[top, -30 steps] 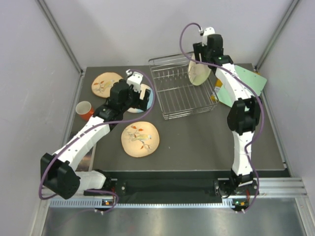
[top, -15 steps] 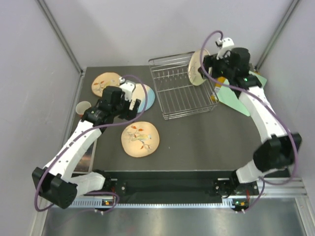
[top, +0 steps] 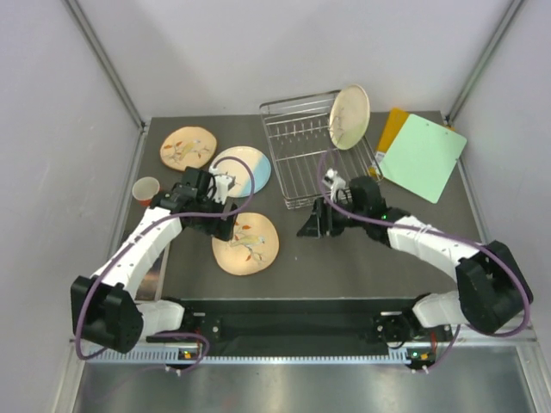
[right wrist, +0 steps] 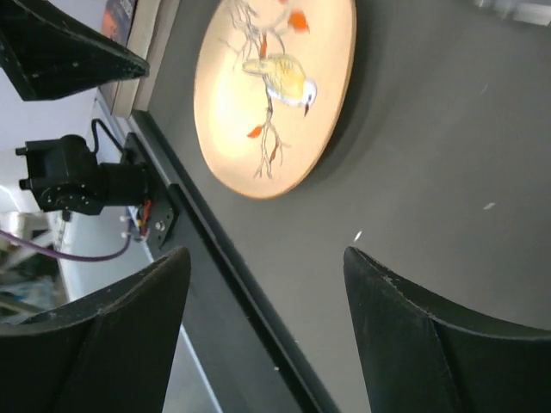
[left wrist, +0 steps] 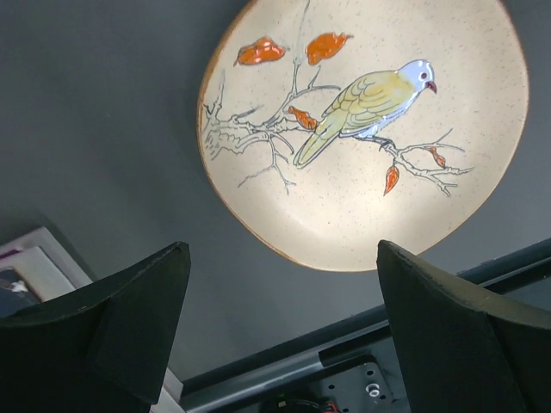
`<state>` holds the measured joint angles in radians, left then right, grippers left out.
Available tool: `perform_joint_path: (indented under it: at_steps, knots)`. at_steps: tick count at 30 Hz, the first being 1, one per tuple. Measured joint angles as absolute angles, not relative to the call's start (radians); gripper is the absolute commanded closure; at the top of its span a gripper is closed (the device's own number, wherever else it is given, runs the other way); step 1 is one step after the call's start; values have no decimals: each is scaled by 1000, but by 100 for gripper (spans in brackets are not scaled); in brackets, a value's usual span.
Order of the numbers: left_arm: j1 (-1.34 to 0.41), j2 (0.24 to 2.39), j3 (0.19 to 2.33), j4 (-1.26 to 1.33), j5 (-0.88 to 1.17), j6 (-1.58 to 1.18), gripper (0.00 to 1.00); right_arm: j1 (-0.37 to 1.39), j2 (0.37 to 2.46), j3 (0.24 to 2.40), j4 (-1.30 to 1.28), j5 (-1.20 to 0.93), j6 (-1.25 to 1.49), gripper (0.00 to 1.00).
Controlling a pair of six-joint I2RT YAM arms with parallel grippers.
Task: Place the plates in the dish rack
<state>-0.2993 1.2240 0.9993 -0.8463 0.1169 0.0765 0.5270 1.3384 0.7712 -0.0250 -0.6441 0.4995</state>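
Observation:
The robot needs to move its right gripper to the left in the top view and a little back to close on the bird plate's facing rim [top: 276,246] [right wrist: 322,158], because that rim is clear.
The silver wire dish rack [top: 307,163] stands at the back middle. A cream plate [top: 350,116] stands on edge at its far right side. A tan bird plate [top: 247,244] lies flat near the front; it also shows in the left wrist view [left wrist: 362,129] and the right wrist view [right wrist: 275,95]. A white-and-blue plate [top: 245,169] and a second tan plate [top: 188,147] lie flat at the back left. My left gripper [top: 222,225] [left wrist: 284,335] is open and empty at the bird plate's left edge. My right gripper [top: 305,225] [right wrist: 267,335] is open and empty, low over the table in front of the rack.
A small red cup [top: 146,191] stands at the left edge. A green board [top: 422,155] lies over an orange board [top: 393,125] at the back right. The table's black front rail [left wrist: 344,344] runs close below the bird plate.
My right gripper left the cream plate standing in the rack and swung down and left to the table in front of the rack. My left gripper moved from the blue plate toward the bird plate.

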Motion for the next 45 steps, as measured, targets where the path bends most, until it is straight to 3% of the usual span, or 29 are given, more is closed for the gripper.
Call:
perform_joint_path:
  at_steps: [6, 14, 30, 43, 45]
  knots:
    - [-273, 1300, 983, -846, 146, 20, 6, 612, 1394, 581, 270, -601, 675, 31]
    - [-232, 1420, 995, -844, 199, -79, 6, 738, 1501, 556, 538, -405, 773, 27]
    - [-139, 1483, 984, -765, 155, -142, 5, 805, 1644, 631, 553, -229, 835, 23]
    - [-139, 1625, 960, -717, 297, -146, 9, 880, 1769, 703, 563, -147, 958, 20]
    - [-140, 1625, 960, -717, 321, -152, 9, 885, 1774, 708, 562, -142, 985, 15]
